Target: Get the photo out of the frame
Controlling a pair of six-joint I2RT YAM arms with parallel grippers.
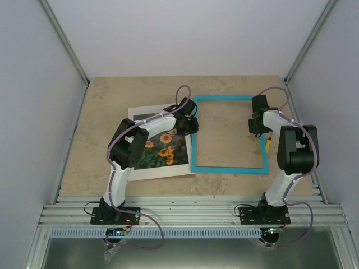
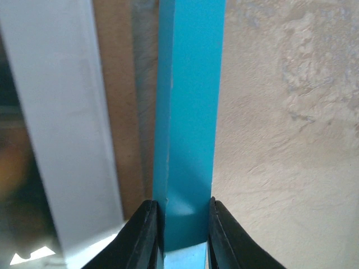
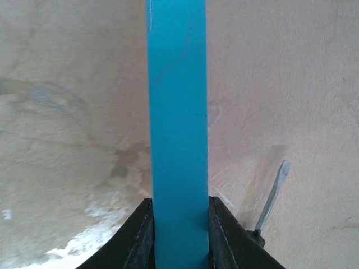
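Note:
My right gripper will next move down and set the turquoise bar on the tabletop beside the screwdriver to release it, since the photo is already outside the empty frame.
The frame shows as an open turquoise border right of centre, with the table showing through it. My left gripper is shut on its left bar, which runs between the fingers in the left wrist view. My right gripper is shut on its right bar, also seen in the right wrist view. The photo of orange blooms on dark leaves lies face up to the left of the frame, outside it, on a white sheet, partly hidden by my left arm.
A brown fibreboard strip and the white sheet's edge lie just left of the frame's left bar. A screwdriver with a yellow handle lies outside the frame's right bar; its blade shows beside my right fingers. Enclosure walls stand on three sides.

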